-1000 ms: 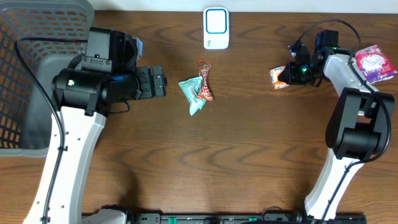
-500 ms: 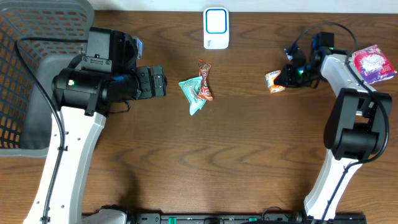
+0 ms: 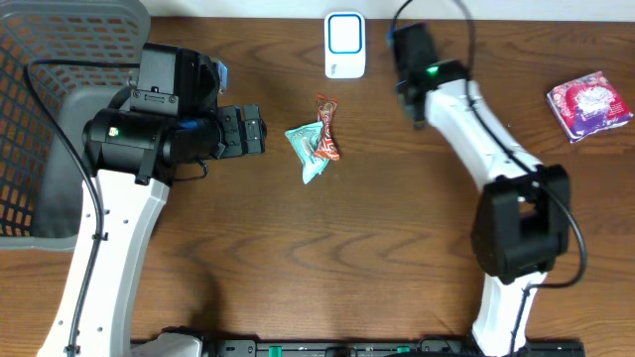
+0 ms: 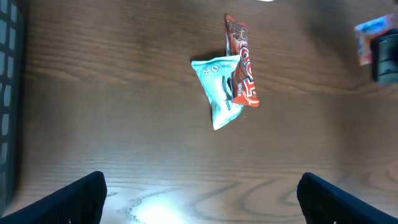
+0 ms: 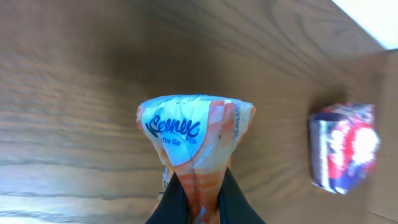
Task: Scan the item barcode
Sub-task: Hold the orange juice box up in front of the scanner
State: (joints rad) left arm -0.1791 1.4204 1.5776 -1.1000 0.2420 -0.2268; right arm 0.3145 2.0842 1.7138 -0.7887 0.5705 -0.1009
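Observation:
My right gripper goes to the scanner [image 3: 344, 45] next, then down beside the red-and-purple pack to its right in the overhead view, and releases.
The white scanner [image 3: 344, 45] with a blue ring lies at the table's far middle. My right gripper [image 5: 202, 208] is shut on the pinched end of an orange Kleenex tissue pack [image 5: 196, 134] and holds it above the wood. Seen from overhead, the right gripper [image 3: 413, 105] is just right of the scanner, and the arm hides the pack. My left gripper [image 4: 202, 202] is open and holds nothing. It hangs short of a teal packet [image 4: 217, 90] and a red snack bar [image 4: 244, 68] that lie together mid-table.
A grey mesh basket [image 3: 40, 119] fills the far left corner. A red-and-purple pack [image 3: 589, 104] lies at the far right and shows in the right wrist view as well [image 5: 345, 146]. The left gripper [image 3: 260, 131] sits left of the two packets.
My right arm has swung left from the right side of the table, carrying the tissue pack over next to the scanner. The left arm and the two packets have not moved.

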